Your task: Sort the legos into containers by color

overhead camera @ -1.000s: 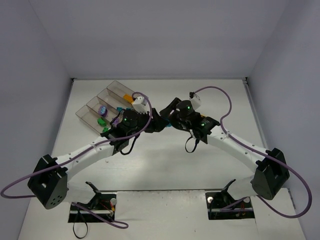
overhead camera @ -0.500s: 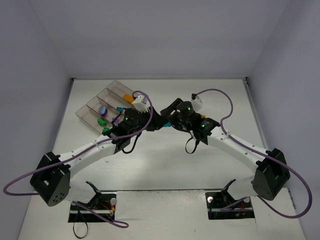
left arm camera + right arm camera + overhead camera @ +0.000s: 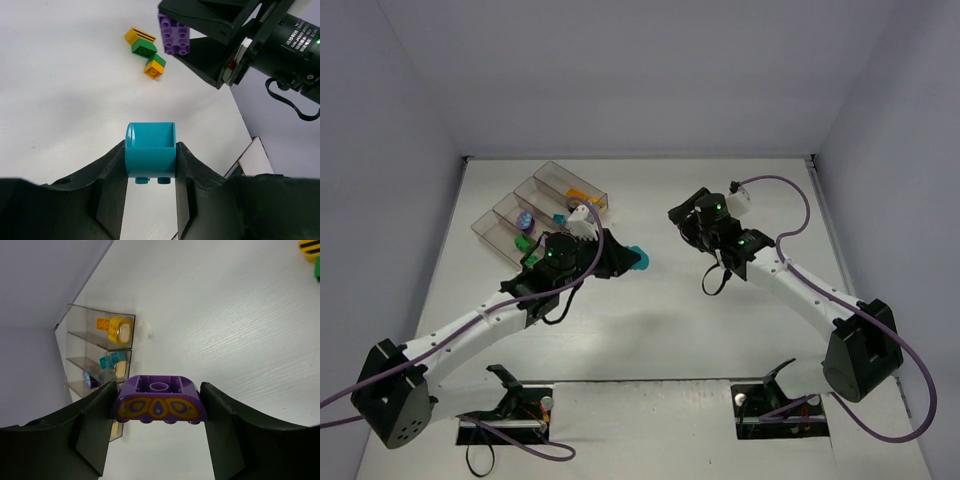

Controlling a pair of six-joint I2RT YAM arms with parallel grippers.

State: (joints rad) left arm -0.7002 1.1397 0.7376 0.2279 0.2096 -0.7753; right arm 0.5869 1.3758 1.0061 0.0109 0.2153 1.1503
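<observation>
The container already holding cyan (image 3: 558, 215) is to the left in the top view and outward from my left gripper. I will swing the gripper that way to release.
My left gripper (image 3: 626, 259) is shut on a rounded cyan brick (image 3: 150, 150), held above the table; it also shows in the top view (image 3: 637, 258). My right gripper (image 3: 680, 214) is shut on a purple brick with a yellow pattern (image 3: 159, 400), also held in the air; the left wrist view shows it too (image 3: 173, 33). The four joined clear containers (image 3: 552, 176) stand at the far left and hold a yellow (image 3: 582, 197), a cyan (image 3: 560, 218), a purple (image 3: 525, 219) and a green brick (image 3: 522, 243). They also show in the right wrist view (image 3: 80, 325).
Loose bricks lie on the table beyond the right gripper: a yellow one (image 3: 139, 35), a green one (image 3: 144, 48) and a green-and-yellow one (image 3: 154, 67). The table's white edge (image 3: 252, 155) shows at the right of the left wrist view.
The two grippers were close together at the table's middle. They have drawn apart: the left one back toward the near left with the cyan brick, the right one toward the far right.
</observation>
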